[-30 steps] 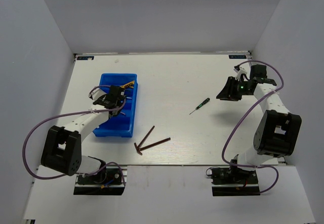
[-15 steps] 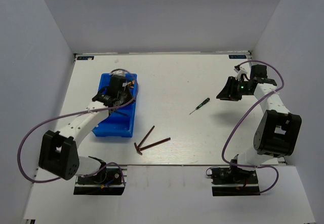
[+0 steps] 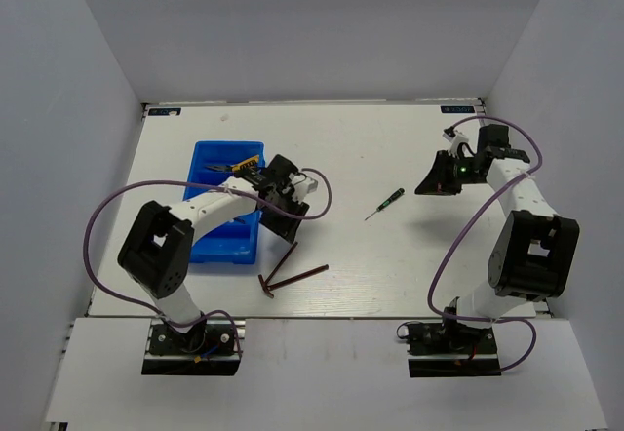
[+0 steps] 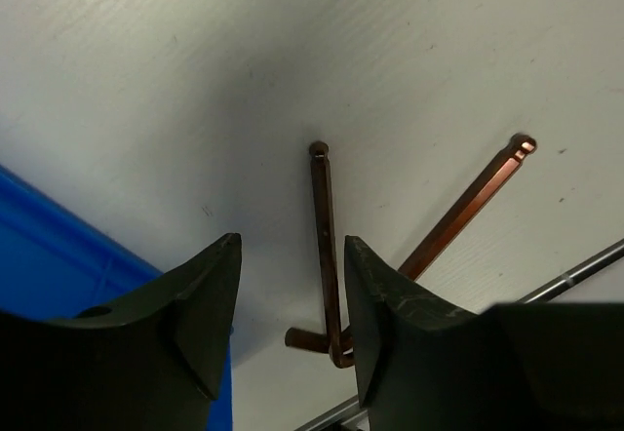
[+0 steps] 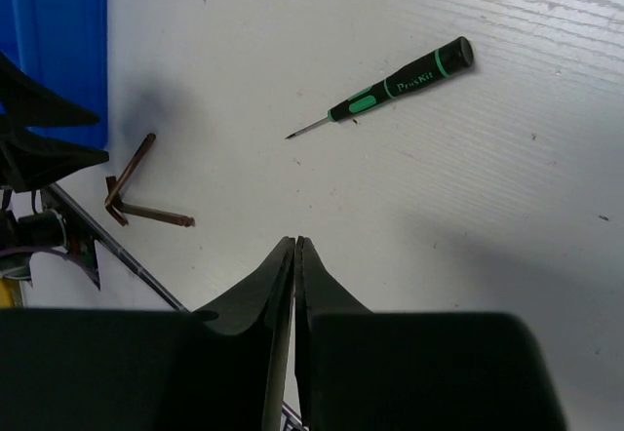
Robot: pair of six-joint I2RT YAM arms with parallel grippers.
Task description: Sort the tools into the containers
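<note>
I need to move my left gripper down to the hex key nearer the bin [image 3: 213,241] next. I should lower the open fingers around its long arm [image 3: 286,255], clear of the crossed bends, and close them.
Two dark brown L-shaped hex keys [image 3: 281,262] lie crossed at their bends on the white table. My left gripper [image 3: 290,218] hovers just above them, open and holding nothing. In the left wrist view one hex key [image 4: 322,218] shows between the fingers [image 4: 210,294] and the other [image 4: 470,204] slants off to the right. The blue bin [image 3: 213,241] stands to the left, with yellow-and-black pliers [image 3: 241,168] at its far end. A green-handled screwdriver [image 3: 386,203] lies mid-table. Beyond it to the right, my right gripper [image 3: 435,181] is shut and empty, above the table [image 5: 294,241].
The right wrist view takes in the screwdriver [image 5: 395,85], the hex keys [image 5: 136,195] and a corner of the bin [image 5: 58,41]. Grey walls close in the table on three sides. The table's metal front rail [image 4: 575,270] runs near the hex keys.
My left arm has swung right from over the bin to above the hex keys, and its jaws now stand open. The right gripper's jaws have closed; that arm has barely moved.
</note>
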